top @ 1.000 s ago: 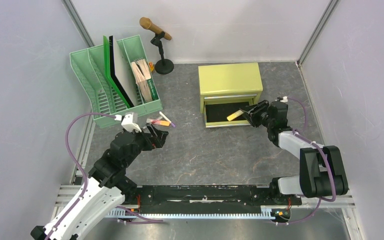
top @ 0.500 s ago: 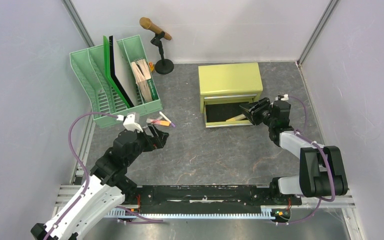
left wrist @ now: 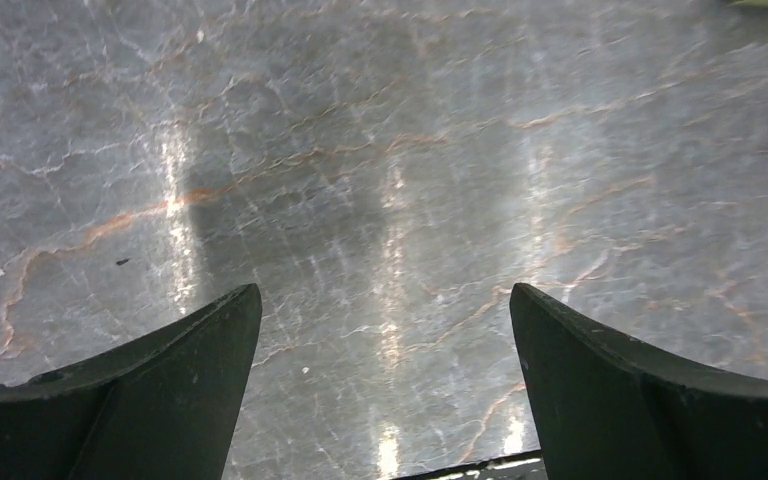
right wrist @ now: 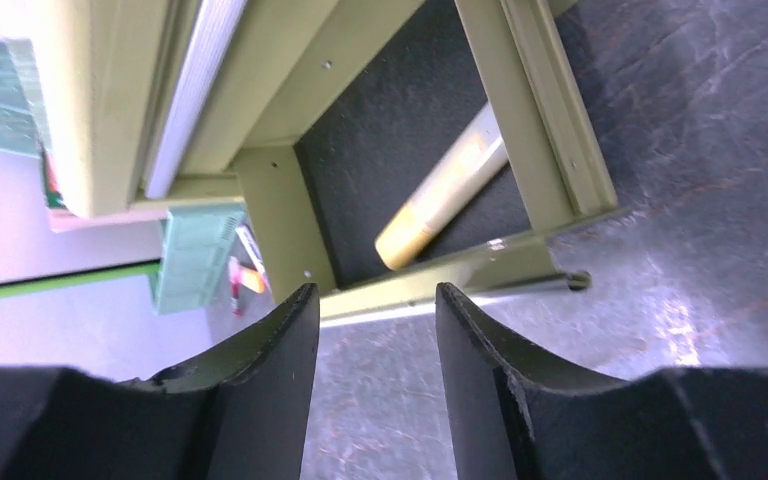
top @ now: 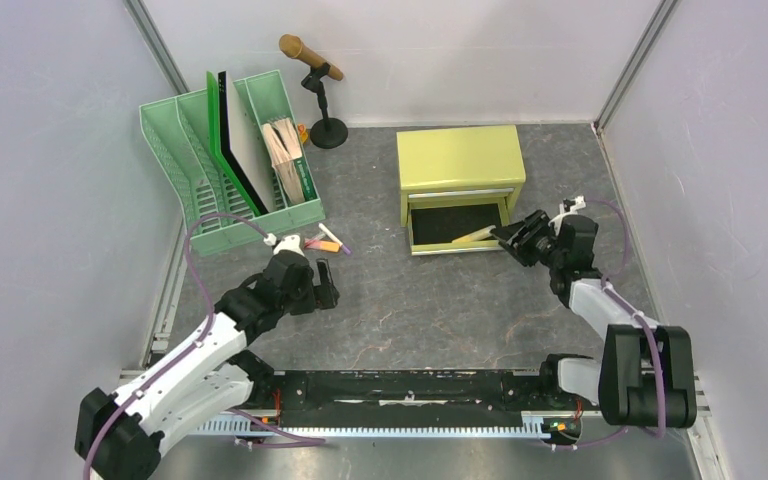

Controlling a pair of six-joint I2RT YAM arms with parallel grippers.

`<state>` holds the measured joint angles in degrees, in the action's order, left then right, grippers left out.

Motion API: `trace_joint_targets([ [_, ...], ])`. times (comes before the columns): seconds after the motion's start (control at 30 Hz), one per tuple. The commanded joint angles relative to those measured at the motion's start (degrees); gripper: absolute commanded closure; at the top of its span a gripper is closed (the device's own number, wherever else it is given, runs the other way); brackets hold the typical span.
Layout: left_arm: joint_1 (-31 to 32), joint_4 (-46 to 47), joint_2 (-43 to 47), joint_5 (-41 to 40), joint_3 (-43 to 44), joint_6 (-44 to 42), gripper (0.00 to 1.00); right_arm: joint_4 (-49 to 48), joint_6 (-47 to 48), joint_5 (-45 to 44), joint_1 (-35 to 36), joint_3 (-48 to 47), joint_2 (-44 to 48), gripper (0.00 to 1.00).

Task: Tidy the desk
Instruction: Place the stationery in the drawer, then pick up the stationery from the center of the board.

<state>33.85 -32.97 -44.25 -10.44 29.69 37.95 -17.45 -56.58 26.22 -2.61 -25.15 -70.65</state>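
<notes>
Next, my left gripper needs to move outward, turning and lowering onto the purple end of the white pen [top: 346, 249], as that pen lies outward of and below it.
The desk [top: 430, 310] is a dark grey, veined tabletop. A yellow marker [top: 475, 236] lies slanted in the open lower drawer [top: 455, 246] of the yellow-green cabinet [top: 458, 160]. The right wrist view shows the marker [right wrist: 443, 190] on the drawer's black floor. My right gripper [top: 516, 238] hovers just right of the drawer front, open and holding nothing [right wrist: 375, 292]. A few coloured pens [top: 325, 241] lie on the desk by the file rack. My left gripper [top: 324, 284] stands wide open just near of them, over bare desk [left wrist: 383, 292].
A green file rack [top: 195, 150] with folders and papers stands at the back left. A microphone on a black stand [top: 325, 125] is behind it. Pale walls enclose the desk. The cabinet's upper drawer is shut.
My right gripper let go of the yellow marker, which now lies in the drawer, and drew back to the right. My left arm moved to the right near the pens and lowered.
</notes>
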Motion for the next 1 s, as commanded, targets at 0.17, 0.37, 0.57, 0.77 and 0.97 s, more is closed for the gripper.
trace_joint_targets([
  [0.17, 0.0, -2.8, -11.8, -7.6, 4.5, 2.4, 0.0, 13.9, 17.5, -2.5, -0.3, 5.8, 9.7, 0.48],
  [0.37, 0.0, -2.9, -21.1, -10.4, 9.5, 6.1, 0.0, 16.3, 21.1, -2.9, -0.3, 10.5, 13.1, 0.48],
  [0.57, 0.0, -2.6, -27.5, -11.6, 14.2, 15.0, 0.0, 16.4, 21.7, -1.9, -0.3, 11.8, 12.7, 0.48],
  [0.77, 0.0, 1.1, -31.1, -12.7, 15.5, 25.7, 0.0, 19.1, 24.5, -2.0, -0.3, 10.5, 12.4, 0.48],
  [0.97, 0.0, 0.9, -36.1, -16.9, 20.4, 28.7, 0.02, 19.8, 24.6, -2.3, -0.3, 11.2, 13.4, 0.48],
])
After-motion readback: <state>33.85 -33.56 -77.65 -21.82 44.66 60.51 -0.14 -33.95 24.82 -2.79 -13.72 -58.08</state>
